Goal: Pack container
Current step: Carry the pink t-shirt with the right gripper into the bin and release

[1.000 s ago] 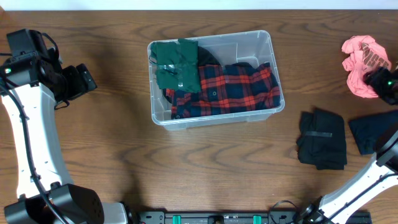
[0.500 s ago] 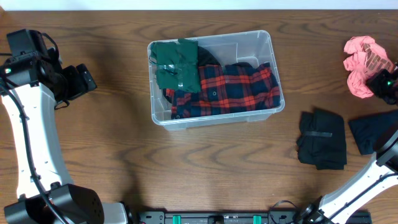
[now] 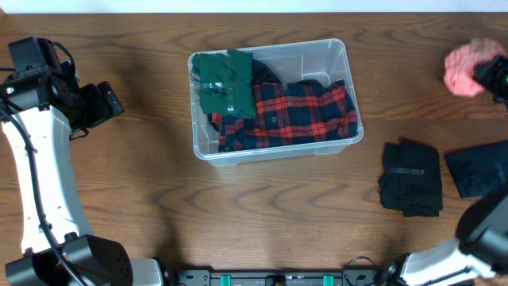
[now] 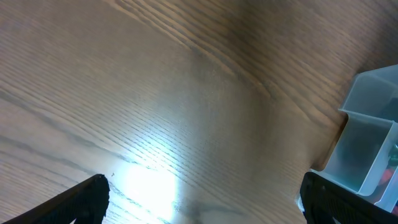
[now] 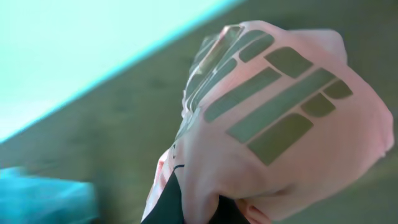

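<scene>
Next, my right gripper will go to the left in the overhead view, over the bare space along the container's far side [image 3: 298, 68], and release the pink garment [image 3: 462, 70].
The clear container [image 3: 340, 54] stands mid-table and holds a green garment [image 3: 226, 83] and a red plaid shirt [image 3: 294, 115]. A corner of the container [image 4: 367, 149] shows at the right of the left wrist view. My right gripper [image 3: 490, 75] is at the far right back, shut on a pink garment [image 3: 462, 70] that hangs bunched from it. In the right wrist view the pink garment [image 5: 280, 124] with grey stripes takes up the middle and right of the frame, pinched at my right gripper [image 5: 199, 211]. My left gripper [image 3: 107, 103] stays left of the container, open over bare wood, also seen as the left gripper [image 4: 202, 202].
A folded black garment [image 3: 411, 179] lies right of the container near the front. A dark navy garment [image 3: 476, 171] lies beside it at the table's right edge. The table's back edge runs just behind the pink garment.
My right gripper has shut on the pink garment and pulled it up off the table into a tight bunch. The left arm has not moved.
</scene>
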